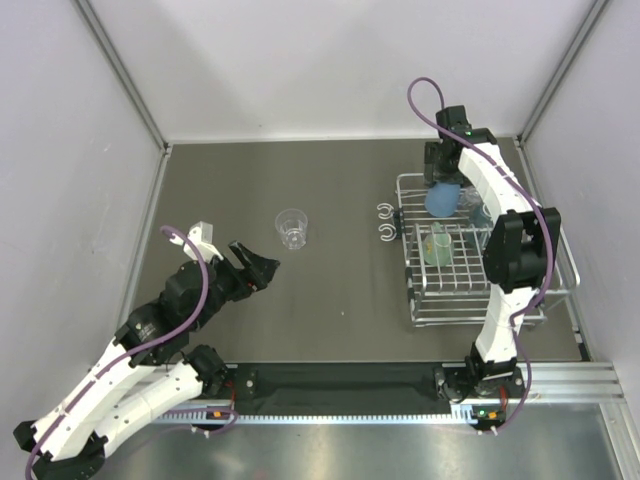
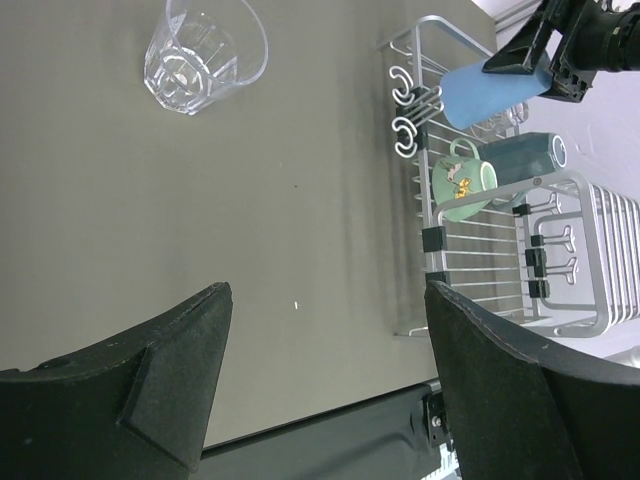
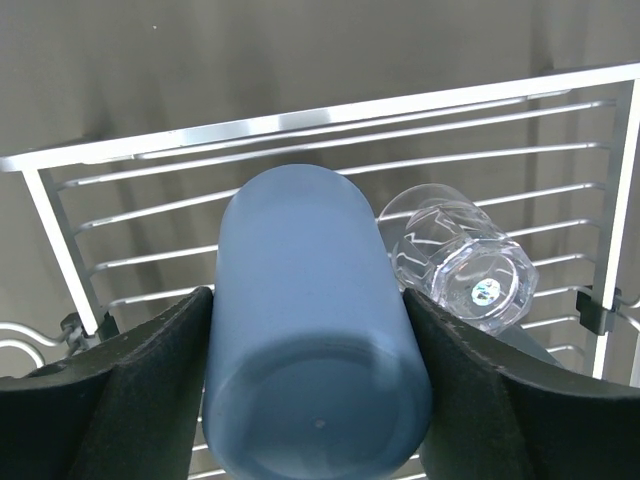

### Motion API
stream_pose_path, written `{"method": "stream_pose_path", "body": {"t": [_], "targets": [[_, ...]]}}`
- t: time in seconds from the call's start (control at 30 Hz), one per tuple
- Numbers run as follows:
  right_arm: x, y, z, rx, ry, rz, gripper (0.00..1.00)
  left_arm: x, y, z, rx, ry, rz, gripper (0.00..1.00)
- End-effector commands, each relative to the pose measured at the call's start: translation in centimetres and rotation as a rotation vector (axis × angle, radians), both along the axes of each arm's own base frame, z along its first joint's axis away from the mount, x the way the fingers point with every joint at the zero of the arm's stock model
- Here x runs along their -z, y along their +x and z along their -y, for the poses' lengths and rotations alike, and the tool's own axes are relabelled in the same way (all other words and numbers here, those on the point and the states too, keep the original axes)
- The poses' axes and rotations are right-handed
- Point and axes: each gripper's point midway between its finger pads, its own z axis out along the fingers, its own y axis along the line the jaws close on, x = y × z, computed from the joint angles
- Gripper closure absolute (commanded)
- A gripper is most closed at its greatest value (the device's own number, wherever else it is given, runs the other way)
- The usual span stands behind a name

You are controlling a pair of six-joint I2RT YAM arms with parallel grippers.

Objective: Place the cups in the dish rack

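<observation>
My left gripper is to reach outward and down next onto the clear cup's rim away from the rack, because the clear cup stands outward and below with its opening up.
My right gripper (image 3: 312, 330) is shut on the blue tumbler (image 3: 310, 300), holding it tilted just above the far end of the dish rack (image 3: 300, 122). A clear tumbler (image 3: 460, 262) stands upside down on the rack wires right beside it. Further along in the rack (image 2: 560, 320) lie a pale green mug with a matching handle (image 2: 458, 180) and a teal-green mug (image 2: 525, 157). Another clear cup (image 1: 292, 228) stands upright on the table left of the rack. My left gripper (image 1: 262, 270) hangs open a little near and left of that cup, with nothing between its fingers.
Two curled hooks (image 1: 384, 221) stick out from the rack's left side. Pale walls (image 1: 70, 150) close in the dark table on the left, back and right. A black rail (image 1: 340, 380) runs along the near edge between the arm bases.
</observation>
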Motion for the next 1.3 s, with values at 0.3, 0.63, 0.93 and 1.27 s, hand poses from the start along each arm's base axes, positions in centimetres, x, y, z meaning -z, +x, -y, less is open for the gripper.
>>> {"method": "stream_pose_path", "body": {"t": [0.3,0.63,0.93,1.27], "targets": [[-2.1,0.5,0.3,-0.006,0.019,0.07,0.03,-0.3,0.0,0.4,0.011,-0.024,0.006,0.18],[-8.0,-1.4,-1.0,-0.022,0.056,0.181,0.0,0.2,0.0,0.9,0.021,-0.029,-0.018,0.19],[-11.5,-6.7,-2.9,0.039,0.167,0.226,0.0,0.1,1.0,1.5,0.025,0.028,-0.03,0.19],[-13.7,-12.4,-3.8,0.116,-0.017,0.222,0.0,0.7,3.2,2.6,0.023,0.167,-0.074,0.15]]}}
